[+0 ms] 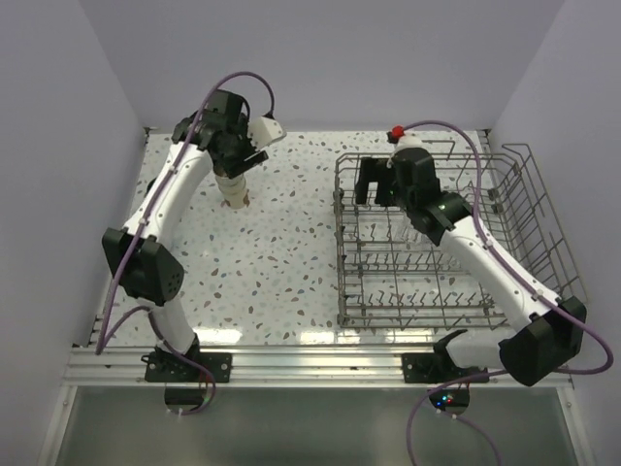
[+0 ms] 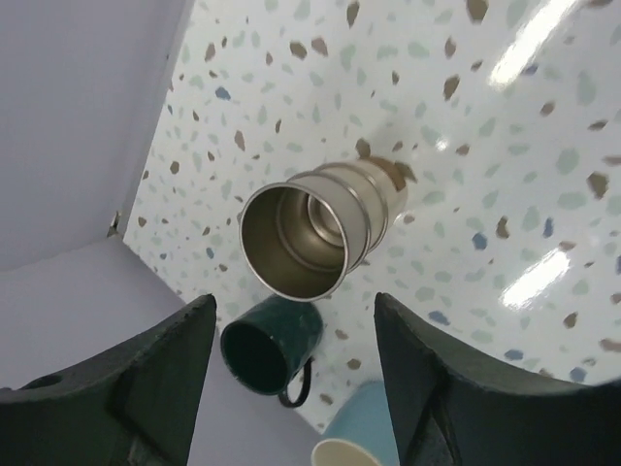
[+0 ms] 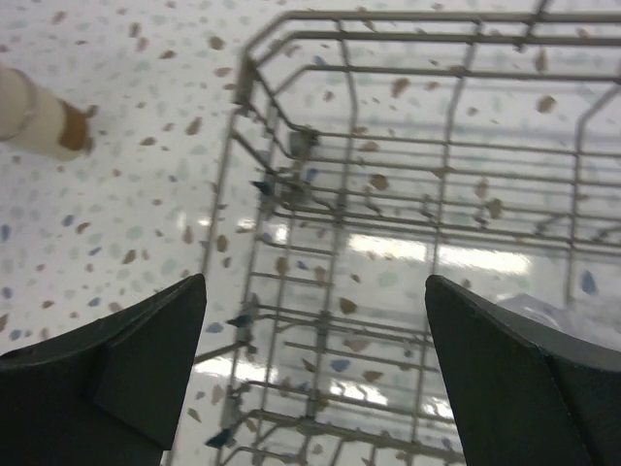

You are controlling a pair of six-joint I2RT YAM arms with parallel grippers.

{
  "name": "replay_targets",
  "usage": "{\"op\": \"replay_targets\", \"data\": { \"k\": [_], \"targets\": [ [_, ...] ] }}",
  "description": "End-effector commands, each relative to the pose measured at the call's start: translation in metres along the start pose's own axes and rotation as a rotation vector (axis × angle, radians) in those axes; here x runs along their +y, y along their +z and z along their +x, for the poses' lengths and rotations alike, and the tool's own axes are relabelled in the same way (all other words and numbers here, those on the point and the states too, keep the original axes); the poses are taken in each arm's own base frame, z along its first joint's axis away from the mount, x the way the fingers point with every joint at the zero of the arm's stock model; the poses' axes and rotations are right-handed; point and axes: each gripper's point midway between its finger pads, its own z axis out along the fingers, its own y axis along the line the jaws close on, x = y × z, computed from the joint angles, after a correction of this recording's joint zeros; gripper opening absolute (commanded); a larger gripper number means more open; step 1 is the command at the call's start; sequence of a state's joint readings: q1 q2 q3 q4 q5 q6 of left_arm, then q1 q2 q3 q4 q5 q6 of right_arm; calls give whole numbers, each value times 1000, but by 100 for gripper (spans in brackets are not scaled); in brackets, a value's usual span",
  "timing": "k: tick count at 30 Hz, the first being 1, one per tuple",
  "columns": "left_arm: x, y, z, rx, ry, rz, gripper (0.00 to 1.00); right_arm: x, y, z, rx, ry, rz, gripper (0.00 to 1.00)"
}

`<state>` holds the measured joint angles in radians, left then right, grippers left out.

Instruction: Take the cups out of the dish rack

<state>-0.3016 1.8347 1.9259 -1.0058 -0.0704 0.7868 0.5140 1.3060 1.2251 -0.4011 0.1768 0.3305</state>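
A clear shape (image 1: 408, 232) is low in the rack (image 1: 543, 223). My right gripper will next move back and down onto it and tilt its fingers downward.
A stack of metallic beige tumblers (image 2: 310, 228) stands on the speckled table and also shows in the top view (image 1: 234, 191). My left gripper (image 2: 291, 388) is open and empty just above the stack (image 1: 245, 158). A dark teal mug (image 2: 264, 345) and a light blue mug with cream inside (image 2: 367, 437) stand beside the stack by the wall; the left arm hides them in the top view. My right gripper (image 3: 315, 379) is open and empty over the far left corner of the grey wire dish rack (image 3: 388, 243), as the top view shows (image 1: 375, 184). No cup shows clearly in the rack (image 1: 543, 223).
White walls close the table in at the left (image 1: 87, 146) and the back. The tumbler stack shows at the upper left of the right wrist view (image 3: 34, 112). A faint clear shape (image 3: 558, 311) lies low in the rack; I cannot tell what it is.
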Motion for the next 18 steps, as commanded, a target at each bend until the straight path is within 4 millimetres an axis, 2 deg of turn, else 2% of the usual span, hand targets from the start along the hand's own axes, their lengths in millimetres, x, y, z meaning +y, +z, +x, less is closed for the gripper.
{"op": "replay_targets", "data": {
  "k": [1,2,3,5,7,9,10,11,18],
  "targets": [
    [1,-40,-45,-276,-174,-32,71,-65,-25,19,103,-1,223,98],
    [-5,-56,-56,-356,-230,-8,72,-78,-27,21,105,25,248,98],
    [-7,-55,-60,-394,-258,-12,73,-86,-27,34,134,37,265,98],
    [-22,-66,-63,-466,-325,24,77,-99,-30,41,143,61,299,98],
    [-26,-76,-72,-546,-344,34,81,-107,-30,54,175,57,334,98],
    [-34,-85,-71,-589,-368,39,89,-115,-29,61,183,65,370,98],
    [-38,-89,-72,-607,-372,49,91,-118,-28,62,181,71,384,98],
    [-43,-92,-68,-614,-382,52,100,-121,-28,64,177,82,398,98],
    [-57,-98,-55,-630,-382,47,100,-130,-8,85,227,89,428,98]
  ]
}}
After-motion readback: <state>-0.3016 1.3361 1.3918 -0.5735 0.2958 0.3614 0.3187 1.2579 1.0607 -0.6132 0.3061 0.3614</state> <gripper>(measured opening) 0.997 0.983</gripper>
